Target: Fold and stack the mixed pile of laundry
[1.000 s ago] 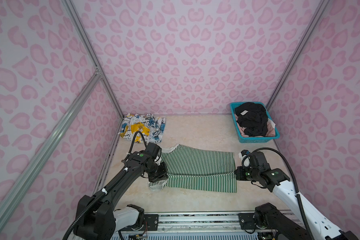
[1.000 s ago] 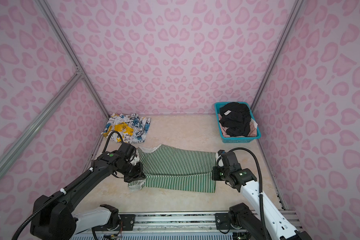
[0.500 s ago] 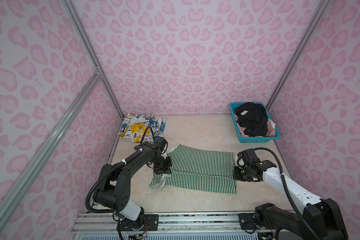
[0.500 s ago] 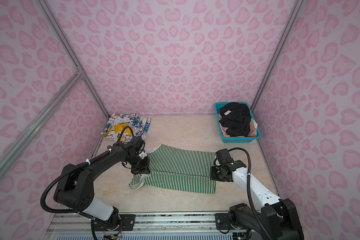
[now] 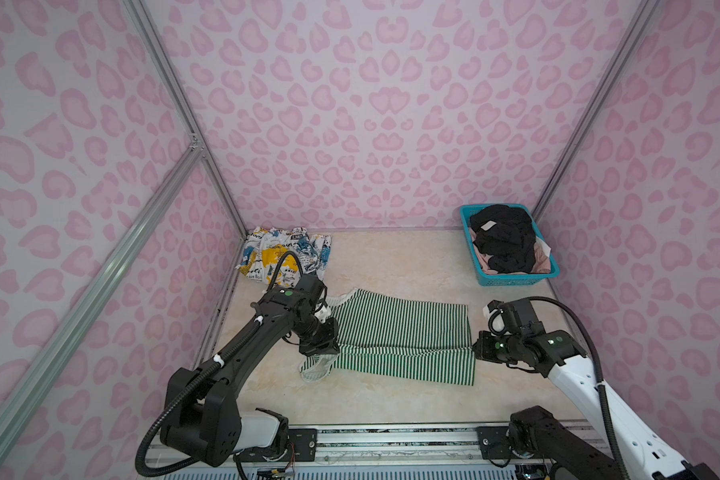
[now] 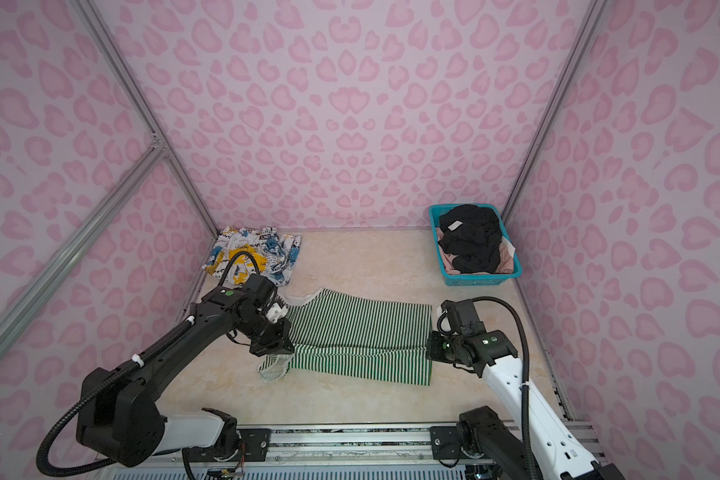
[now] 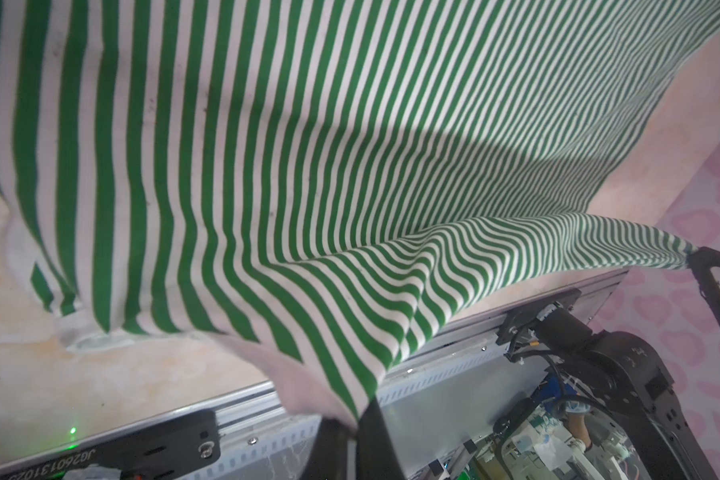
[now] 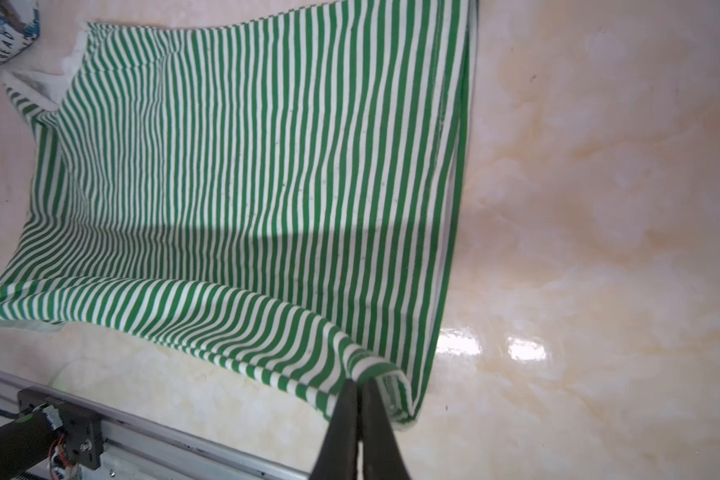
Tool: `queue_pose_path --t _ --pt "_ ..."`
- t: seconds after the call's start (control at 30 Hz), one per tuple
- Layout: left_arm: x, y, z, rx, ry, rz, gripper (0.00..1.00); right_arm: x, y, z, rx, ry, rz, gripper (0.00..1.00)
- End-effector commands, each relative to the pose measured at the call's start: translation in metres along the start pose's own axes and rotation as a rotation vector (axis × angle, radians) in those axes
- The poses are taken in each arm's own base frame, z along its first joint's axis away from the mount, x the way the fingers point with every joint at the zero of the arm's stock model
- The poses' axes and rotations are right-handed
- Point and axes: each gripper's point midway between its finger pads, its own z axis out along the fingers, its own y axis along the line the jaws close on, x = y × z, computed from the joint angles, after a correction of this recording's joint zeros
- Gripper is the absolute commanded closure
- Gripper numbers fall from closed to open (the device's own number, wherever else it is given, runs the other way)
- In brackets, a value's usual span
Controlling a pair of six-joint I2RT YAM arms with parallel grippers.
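The top's striped side edge (image 5: 467,339) (image 8: 414,320) lies flat below the right gripper, so the right gripper will lower the pinched hem corner onto it next and let go.
The green-and-white striped top (image 5: 395,328) lies spread across the middle of the table in both top views (image 6: 358,328). Its near edge is lifted off the surface and stretched between my two grippers. My left gripper (image 5: 323,349) is shut on the near left corner, as the left wrist view shows (image 7: 356,415). My right gripper (image 5: 474,353) is shut on the near right hem corner (image 8: 360,384). The white garment with blue and yellow splashes (image 5: 283,253) lies in the back left corner. A black garment (image 5: 501,239) lies on a pale pink one (image 5: 539,255) in the basket.
The teal mesh basket (image 5: 512,280) stands at the back right corner against the wall. Pink patterned walls close in three sides of the table (image 5: 391,266). A metal rail (image 5: 391,436) with both arm bases runs along the front edge.
Both grippers have kept their hold on the striped top's near edge. The arms have shifted only slightly, and the top lies much as before.
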Motion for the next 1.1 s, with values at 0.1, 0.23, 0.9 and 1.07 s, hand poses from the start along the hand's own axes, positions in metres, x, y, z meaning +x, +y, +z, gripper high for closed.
queue_pose_path --t 0.1,0.23,0.9,1.07 --pt "0.032 0.002 0.005 0.037 0.111 -0.02 0.98 0.046 -0.015 0.004 0.078 0.113 0.072 1.0" --pt "0.016 0.005 0.019 0.002 0.123 -0.017 0.98 0.046 -0.02 0.02 0.096 0.118 0.106 1.0" --pt "-0.079 0.025 0.05 -0.176 -0.03 -0.078 0.49 -0.013 -0.052 0.079 0.196 0.114 0.156 0.87" --pt "-0.067 0.042 0.006 -0.303 -0.153 -0.068 0.29 -0.03 -0.051 0.085 0.214 0.155 0.144 0.72"
